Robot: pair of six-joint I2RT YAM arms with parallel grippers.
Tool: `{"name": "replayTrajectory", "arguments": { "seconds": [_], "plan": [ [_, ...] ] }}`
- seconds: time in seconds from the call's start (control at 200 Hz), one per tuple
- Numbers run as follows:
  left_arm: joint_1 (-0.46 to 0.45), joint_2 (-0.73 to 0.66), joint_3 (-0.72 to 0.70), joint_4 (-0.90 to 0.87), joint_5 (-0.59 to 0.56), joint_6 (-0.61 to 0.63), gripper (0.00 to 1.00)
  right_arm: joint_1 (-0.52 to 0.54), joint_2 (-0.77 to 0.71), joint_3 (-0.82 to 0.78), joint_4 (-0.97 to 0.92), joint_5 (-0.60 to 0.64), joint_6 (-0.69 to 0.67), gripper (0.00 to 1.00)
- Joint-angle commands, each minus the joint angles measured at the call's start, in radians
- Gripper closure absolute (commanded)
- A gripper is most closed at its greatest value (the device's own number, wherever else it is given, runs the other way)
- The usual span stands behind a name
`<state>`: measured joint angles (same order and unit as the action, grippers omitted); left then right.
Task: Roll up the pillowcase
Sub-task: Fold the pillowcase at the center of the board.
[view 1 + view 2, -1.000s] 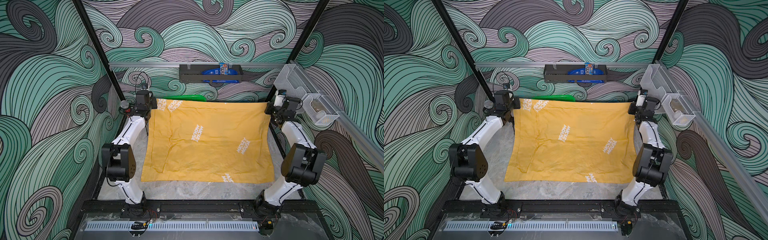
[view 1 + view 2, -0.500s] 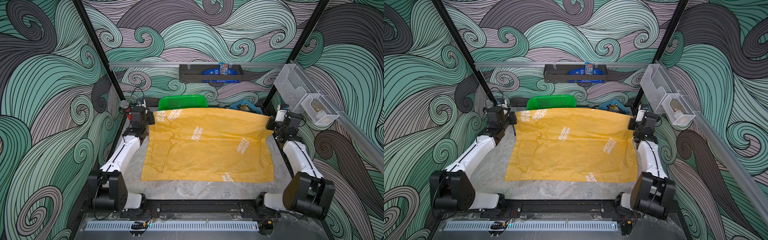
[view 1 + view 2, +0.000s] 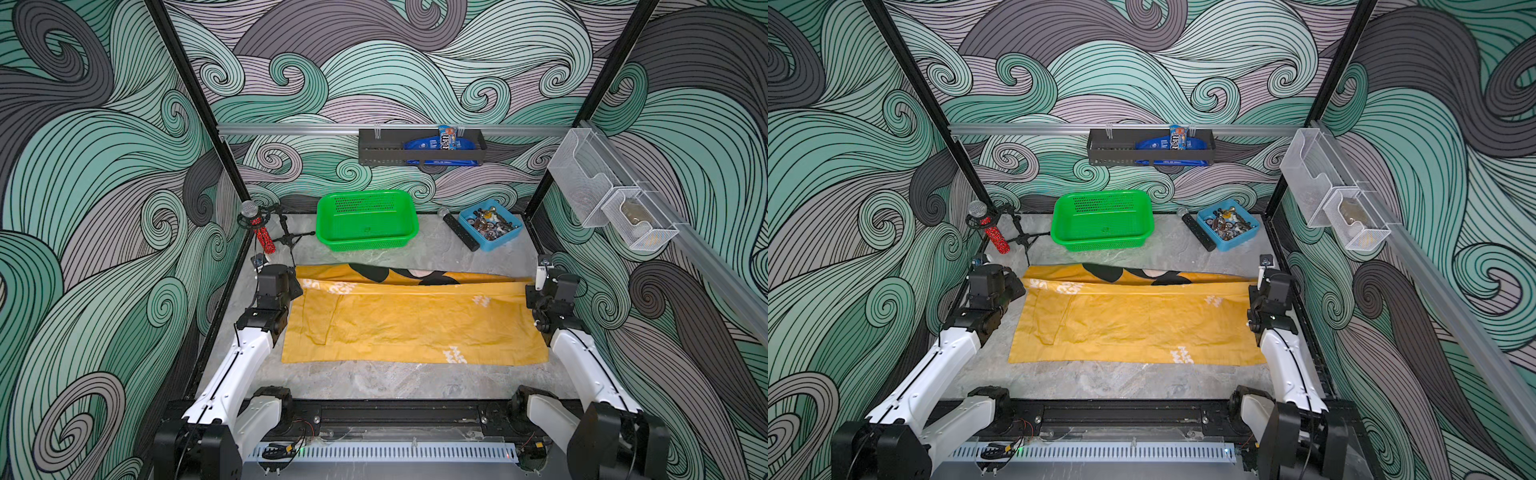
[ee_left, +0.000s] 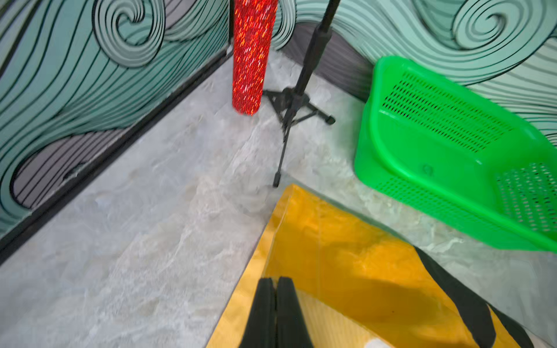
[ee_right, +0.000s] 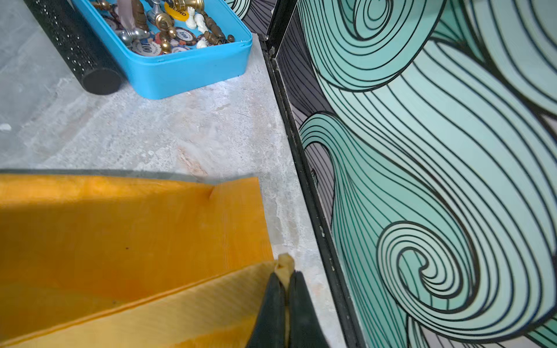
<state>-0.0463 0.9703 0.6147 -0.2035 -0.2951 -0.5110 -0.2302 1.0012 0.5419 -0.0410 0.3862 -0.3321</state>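
Observation:
The right gripper draws back toward the pillowcase's near corner (image 3: 539,355) beside the gripper's arm next and releases the pillowcase's tuft, since the pillowcase's front layer is still uncovered nearer my base.
The mustard-yellow pillowcase (image 3: 407,324) (image 3: 1133,320) lies on the table, its far part doubled over. A strip of its black-and-beige print (image 3: 399,275) faces up along the back. White lettering shows on the front layer. My left gripper (image 3: 297,286) (image 3: 1017,289) is at the cloth's far left corner. In the left wrist view it (image 4: 275,280) is shut on the cloth (image 4: 346,271). My right gripper (image 3: 530,291) (image 3: 1252,291) is at the far right corner. In the right wrist view it (image 5: 286,272) pinches a tuft of the cloth's (image 5: 120,235) edge.
Behind the cloth stand a green basket (image 3: 365,220), a blue tray (image 3: 490,224) of small pieces with a black cylinder (image 3: 459,232) beside it, and a red glitter microphone on a tripod (image 3: 262,232). A black shelf (image 3: 419,147) and mesh bins (image 3: 611,195) hang on the walls.
Both grippers have come down and toward the front with the far edge of the pillowcase. The raised cloth now lies doubled over, and the basket and tray behind it are uncovered.

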Motion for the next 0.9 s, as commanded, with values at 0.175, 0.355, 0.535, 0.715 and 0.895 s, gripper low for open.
{"name": "replayTrajectory", "arguments": {
  "seconds": [0.175, 0.355, 0.535, 0.715, 0.895],
  "plan": [
    [-0.015, -0.101, 0.002, -0.227, -0.080, -0.159, 1.00, 0.025, -0.123, 0.003, -0.166, 0.146, -0.157, 0.95],
    [-0.021, -0.226, -0.018, -0.278, -0.193, -0.159, 1.00, 0.046, -0.187, 0.030, -0.336, 0.123, -0.159, 0.93],
    [-0.022, -0.260, -0.033, -0.260, -0.170, -0.125, 1.00, 0.094, -0.250, -0.048, -0.365, 0.211, -0.215, 0.94],
    [-0.056, -0.233, -0.026, -0.314, -0.185, -0.143, 1.00, 0.132, -0.298, -0.073, -0.448, 0.250, -0.276, 0.92],
    [-0.075, -0.180, -0.068, -0.267, -0.157, -0.172, 1.00, 0.156, -0.323, -0.150, -0.468, 0.228, -0.329, 0.90]
  ]
}}
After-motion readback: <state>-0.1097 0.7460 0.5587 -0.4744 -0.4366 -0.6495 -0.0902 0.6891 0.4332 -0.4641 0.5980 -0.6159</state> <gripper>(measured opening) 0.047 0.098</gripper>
